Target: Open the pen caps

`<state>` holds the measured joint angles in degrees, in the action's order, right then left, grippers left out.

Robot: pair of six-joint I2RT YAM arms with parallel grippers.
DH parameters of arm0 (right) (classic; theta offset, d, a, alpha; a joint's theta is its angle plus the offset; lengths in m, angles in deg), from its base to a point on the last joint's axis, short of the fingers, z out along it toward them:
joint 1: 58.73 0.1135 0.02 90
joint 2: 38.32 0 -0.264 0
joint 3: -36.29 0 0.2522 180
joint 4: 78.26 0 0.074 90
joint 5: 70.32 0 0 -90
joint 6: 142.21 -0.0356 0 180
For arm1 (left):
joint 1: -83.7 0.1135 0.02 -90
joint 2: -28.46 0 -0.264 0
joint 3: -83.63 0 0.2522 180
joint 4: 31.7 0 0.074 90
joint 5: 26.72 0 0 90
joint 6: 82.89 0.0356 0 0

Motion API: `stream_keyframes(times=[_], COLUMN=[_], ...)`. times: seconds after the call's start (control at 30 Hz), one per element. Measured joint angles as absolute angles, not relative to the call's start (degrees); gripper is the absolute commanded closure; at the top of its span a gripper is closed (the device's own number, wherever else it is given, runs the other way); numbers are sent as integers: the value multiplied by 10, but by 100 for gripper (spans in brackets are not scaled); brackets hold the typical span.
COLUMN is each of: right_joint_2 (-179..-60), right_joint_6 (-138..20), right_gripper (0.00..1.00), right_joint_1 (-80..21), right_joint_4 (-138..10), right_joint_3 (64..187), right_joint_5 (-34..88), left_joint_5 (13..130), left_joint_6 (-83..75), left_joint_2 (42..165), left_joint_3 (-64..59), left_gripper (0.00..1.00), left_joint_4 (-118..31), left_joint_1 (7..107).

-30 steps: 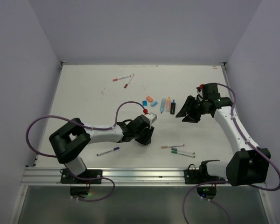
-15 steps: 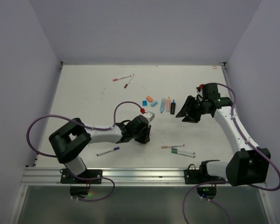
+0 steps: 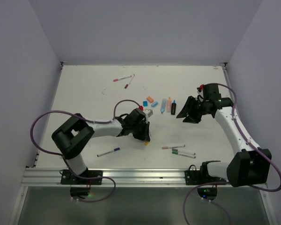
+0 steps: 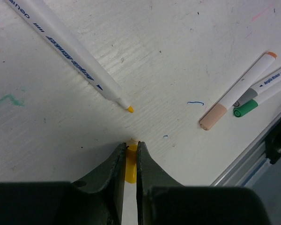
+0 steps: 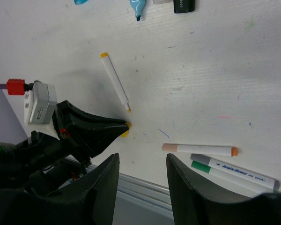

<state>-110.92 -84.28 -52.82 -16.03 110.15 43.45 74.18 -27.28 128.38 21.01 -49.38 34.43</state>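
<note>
The left gripper will move outward and to the left in the top view, beside the white pen (image 4: pixel 70 56), and let go of the yellow cap, as the pen's tip is bare.
My left gripper (image 3: pixel 145 138) (image 4: pixel 130 146) is shut on a yellow pen cap (image 4: pixel 130 166) (image 3: pixel 146 142), its tips down at the table. The cap also shows in the right wrist view (image 5: pixel 125 132). The uncapped white pen (image 4: pixel 70 56) (image 5: pixel 114 82) lies just ahead, its yellow tip (image 4: pixel 130 109) apart from the cap. My right gripper (image 3: pixel 187 115) (image 5: pixel 141 187) is open and empty, hovering over the right half of the table. A peach-capped pen (image 4: pixel 234 91) (image 3: pixel 173 146) and green- and grey-capped pens (image 3: pixel 183 153) lie capped near the front.
A purple-capped pen (image 3: pixel 108 152) lies front left. Pink and red pens (image 3: pixel 124 80) lie at the back. Loose orange and blue highlighter caps (image 3: pixel 150 101) and uncapped highlighters (image 3: pixel 166 105) lie mid-table, with a black item (image 3: pixel 173 108). A metal rail (image 3: pixel 131 176) edges the front.
My left wrist has swung a little back and left, and the yellow cap now shows at its fingertips. The right arm has not moved.
</note>
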Motion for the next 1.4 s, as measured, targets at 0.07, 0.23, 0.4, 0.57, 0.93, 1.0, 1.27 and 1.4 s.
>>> stream_keyframes(times=[0.07, 0.23, 0.4, 0.57, 0.93, 1.0, 1.27, 1.4], right_joint_2=[-1109, -1109, -1109, -1109, -1109, -1109, -1109, -1109], right_joint_6=[-843, -843, -843, -843, -841, -841, -840, -840], right_gripper=[51, 51, 51, 51, 51, 51, 51, 51], right_joint_1=[-528, -528, -529, -530, -531, -531, -531, -532], right_joint_4=[-160, -160, -160, -160, -160, -160, -160, -160], right_joint_3=[1101, 1101, 1101, 1101, 1101, 1101, 1101, 1101], right_joint_5=[434, 434, 434, 434, 434, 434, 434, 435], left_joint_5=[783, 858, 847, 813, 734, 725, 709, 693], left_joint_6=[-277, -276, -261, -250, -245, -245, -242, -237], left_joint_2=[1298, 1332, 1346, 1340, 1342, 1342, 1335, 1321], left_joint_3=[194, 157, 132, 127, 91, 89, 97, 109], left_gripper=[100, 100, 100, 100, 100, 97, 77, 69], left_joint_4=[-511, -548, -553, -561, -592, -594, -592, -589], left_joint_1=[365, 411, 483, 493, 511, 514, 515, 516])
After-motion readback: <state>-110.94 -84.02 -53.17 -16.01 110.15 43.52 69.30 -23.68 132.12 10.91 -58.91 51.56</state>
